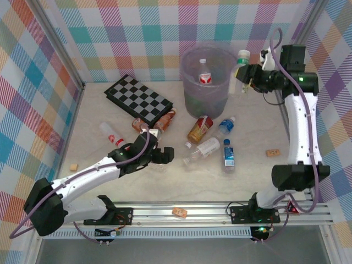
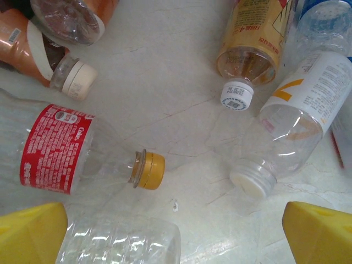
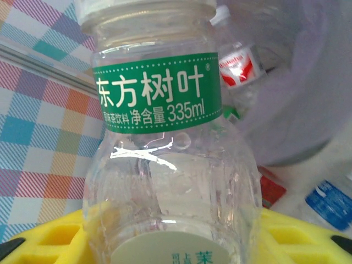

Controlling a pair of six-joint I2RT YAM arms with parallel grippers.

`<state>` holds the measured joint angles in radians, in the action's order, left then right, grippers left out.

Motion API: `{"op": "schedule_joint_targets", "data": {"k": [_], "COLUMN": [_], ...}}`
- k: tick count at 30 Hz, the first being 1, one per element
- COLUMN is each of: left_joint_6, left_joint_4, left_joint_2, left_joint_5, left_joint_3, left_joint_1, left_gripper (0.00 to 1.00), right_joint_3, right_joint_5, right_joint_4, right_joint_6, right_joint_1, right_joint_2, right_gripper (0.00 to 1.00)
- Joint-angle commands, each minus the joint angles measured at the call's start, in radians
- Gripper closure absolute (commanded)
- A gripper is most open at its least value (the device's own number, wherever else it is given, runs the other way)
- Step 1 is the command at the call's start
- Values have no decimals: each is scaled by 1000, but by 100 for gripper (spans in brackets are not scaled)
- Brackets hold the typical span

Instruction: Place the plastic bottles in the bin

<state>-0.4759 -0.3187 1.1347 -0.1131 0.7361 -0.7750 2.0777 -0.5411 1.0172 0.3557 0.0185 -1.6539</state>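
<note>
The green-labelled bottle (image 3: 159, 110) still hangs beside the bin, so my right gripper will carry it sideways across the bin's rim and release it over the bin's opening (image 3: 278, 52).
High at the back right, my right gripper (image 1: 243, 77) is shut on a clear plastic bottle with a green label (image 1: 240, 65), held in the air just right of the bin's rim. The bin (image 1: 192, 93) is a pale-purple bucket with a red-labelled bottle (image 1: 204, 73) inside. In the right wrist view the green-labelled bottle (image 3: 159, 110) sits between yellow fingers (image 3: 300, 236), with the bin (image 3: 308, 82) to the right. My left gripper (image 1: 160, 156) stands open low over the table. Between its fingers (image 2: 30, 234) lie a red-labelled, yellow-capped bottle (image 2: 55, 148) and a clear bottle (image 2: 118, 242).
Several more bottles lie in front of the bin: orange-brown ones (image 1: 164, 120), an orange-labelled one (image 1: 199, 130), two blue-labelled (image 1: 229, 155), a white-labelled one (image 1: 203, 148) and one at left (image 1: 111, 135). A checkerboard (image 1: 138, 99) lies at back left. Small tan cubes (image 1: 272, 153) are scattered about.
</note>
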Motion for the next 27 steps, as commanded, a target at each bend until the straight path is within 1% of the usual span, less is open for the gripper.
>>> {"op": "schedule_joint_targets", "data": {"k": [1,7,12,14,18,22,27], "left_joint_6": [-18,-24,-38,-40,-43,-46,-51], "left_joint_4": [-64,-119,-118,-114,-140,-161,-166], "left_joint_2": [-45,-122,-163,-170,-180,-207,-223], "left_joint_5": [17,-4,9,14,12,3,-5], "left_joint_3": [-12,-15,-27,-30,-24,-24,-24], "left_joint_1": [13,13,14,14,13,12,14], "left_gripper": [0,0,0,0,0,0,0], "right_joint_3": [120,334,450,472,503,515,543], "right_joint_5": [-61,-36,17,45,82,135,149], "right_joint_4": [-35,-74,-116,-133,-150,-153,-127], "right_joint_6": [32,62,87,93,95,41,11], "right_joint_1": [-9,-26,-68,-90,-120,-163,-187], "right_joint_2": [-91,-269,-401,-440,-514,-560,-614], "right_gripper": [67,70,70,67,68,69,67]}}
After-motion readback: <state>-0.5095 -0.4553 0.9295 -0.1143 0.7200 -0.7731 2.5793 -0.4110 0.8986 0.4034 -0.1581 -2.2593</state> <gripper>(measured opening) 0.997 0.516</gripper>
